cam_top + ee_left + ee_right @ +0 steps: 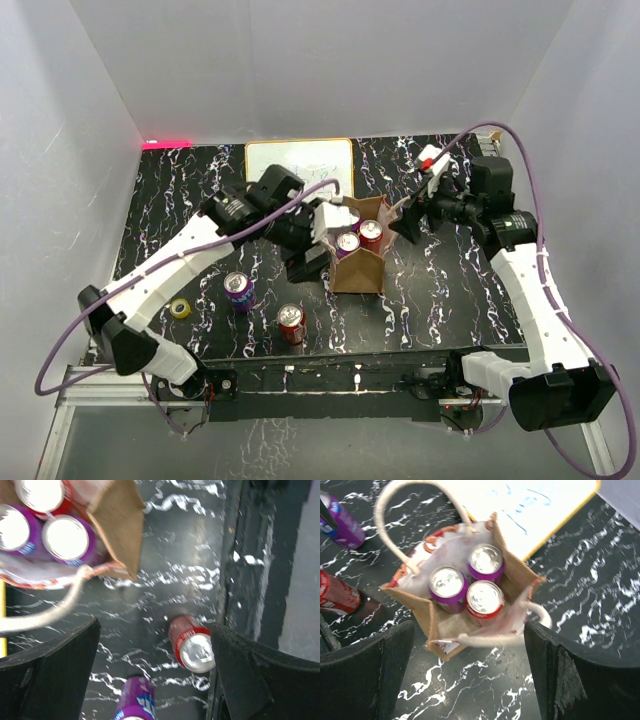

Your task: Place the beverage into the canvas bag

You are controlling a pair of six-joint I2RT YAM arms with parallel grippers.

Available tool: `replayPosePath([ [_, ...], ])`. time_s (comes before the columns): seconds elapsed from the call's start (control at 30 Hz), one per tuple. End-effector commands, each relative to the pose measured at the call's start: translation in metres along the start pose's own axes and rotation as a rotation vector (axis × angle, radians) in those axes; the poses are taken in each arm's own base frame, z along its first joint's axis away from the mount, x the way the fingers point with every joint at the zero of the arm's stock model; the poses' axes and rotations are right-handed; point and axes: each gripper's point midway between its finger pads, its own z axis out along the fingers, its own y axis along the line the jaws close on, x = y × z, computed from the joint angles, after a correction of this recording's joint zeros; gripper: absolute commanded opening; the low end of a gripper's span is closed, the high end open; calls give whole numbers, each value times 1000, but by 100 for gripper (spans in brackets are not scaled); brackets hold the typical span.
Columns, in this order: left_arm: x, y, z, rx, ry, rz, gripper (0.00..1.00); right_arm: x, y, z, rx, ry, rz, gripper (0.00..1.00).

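Note:
My left gripper will next move back and down around the upper end of the can, because the loose red can stands outside the bag (pixel 358 272) near the front edge of the table.
The canvas bag (pixel 358 272) stands upright and open at the table's middle, with two purple cans and one red can inside. In the right wrist view the bag (pixel 445 622) shows a purple can (pixel 447 584), a second purple can (pixel 486 561) and a red can (pixel 484 599). A loose purple can (pixel 238 290) and a loose red can (pixel 291 322) stand on the table to the bag's front left. My left gripper (pixel 308 250) is open and empty just left of the bag. My right gripper (pixel 408 222) is open and empty just right of it, above the near cream handle (pixel 495 640).
A yellow framed whiteboard (pixel 298 165) lies behind the bag. A yellow tape roll (pixel 180 308) sits at the front left. In the left wrist view the loose red can (pixel 192 645) and the loose purple can (pixel 135 702) lie between my fingers, near the table's front edge (pixel 240 580).

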Motion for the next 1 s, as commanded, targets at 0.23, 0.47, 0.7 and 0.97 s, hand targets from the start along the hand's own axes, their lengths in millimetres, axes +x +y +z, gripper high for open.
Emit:
replayPosePath([
  [0.23,91,-66,-5,234,93,40,90,1,63,40,-210,94,-224,93],
  [0.47,119,-79,11,307,123,29,91,49,74,59,-231,178,-235,93],
  [0.7,132,-78,24,304,134,30,95,72,78,62,-241,212,-213,93],
  [0.97,147,-61,43,215,176,54,97,81,80,62,-246,221,-193,92],
])
